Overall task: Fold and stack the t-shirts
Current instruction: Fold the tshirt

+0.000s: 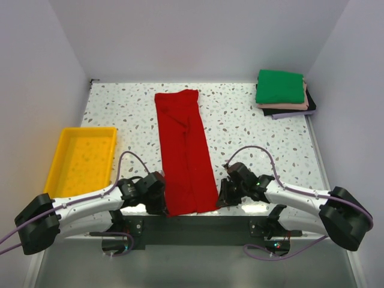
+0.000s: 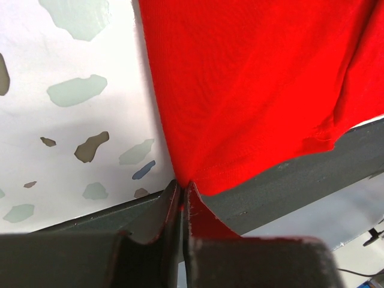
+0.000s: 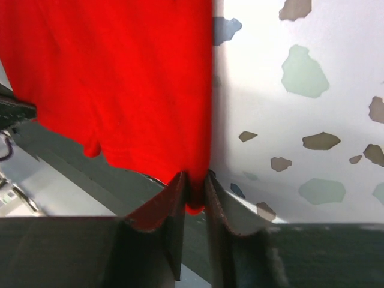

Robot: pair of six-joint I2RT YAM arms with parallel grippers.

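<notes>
The t-shirt lies long and narrow, so my left gripper should next lift the red t-shirt's near corner, carry it outward, and lower it onto the t-shirt's far half (image 1: pixel 166 130) to let it go.
The red t-shirt (image 1: pixel 185 150) lies as a long narrow strip down the middle of the table, its near end at the front edge. My left gripper (image 1: pixel 161 201) is shut on the near left corner of the red t-shirt (image 2: pixel 252 90); its jaws pinch the hem. My right gripper (image 1: pixel 223 195) is shut on the near right corner of the red t-shirt (image 3: pixel 120 84), cloth bunched between its jaws. A stack of folded t-shirts (image 1: pixel 282 93), green on top over pale pink, dark and lavender ones, sits at the back right.
A yellow plastic tray (image 1: pixel 84 159) stands at the left of the speckled table (image 1: pixel 252 129). A dark metal rail (image 2: pixel 312 174) runs along the table's near edge under the shirt's hem. White walls close the back and sides.
</notes>
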